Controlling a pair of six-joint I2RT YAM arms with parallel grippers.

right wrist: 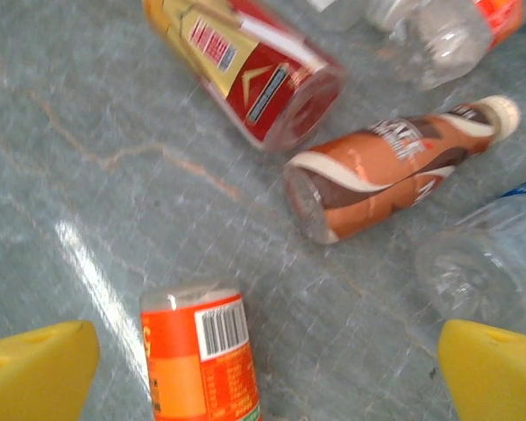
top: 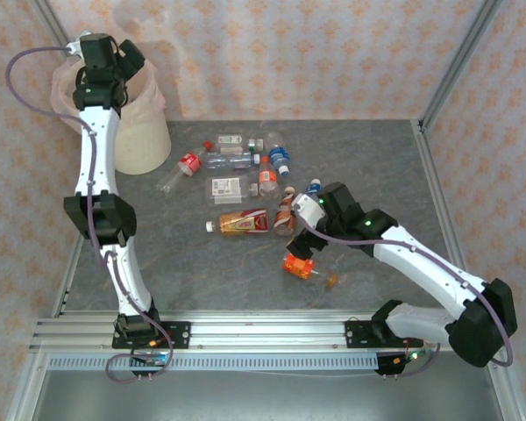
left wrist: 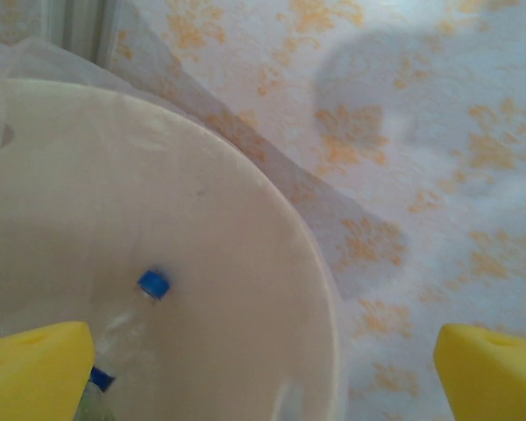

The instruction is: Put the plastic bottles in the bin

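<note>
The right gripper moves down and draws back over the bottle's labelled end next and closes there, because the orange-labelled bottle lies untouched on the table below its spread fingers.
The cream bin stands at the table's far left. My left gripper hangs over its mouth, open, nothing between its yellow fingertips. Inside the bin lies a clear bottle with a blue cap. Several plastic bottles lie mid-table: a red-labelled one, a brown-and-orange one, a red-capped one. My right gripper hovers open above an orange-labelled bottle. In the right wrist view that orange-labelled bottle lies left of centre between the spread fingers, untouched.
Patterned walls and aluminium posts box the table in. A metal rail runs along the near edge. A clear blue-labelled bottle lies close to my right gripper's right finger. The red-labelled bottle lies further ahead.
</note>
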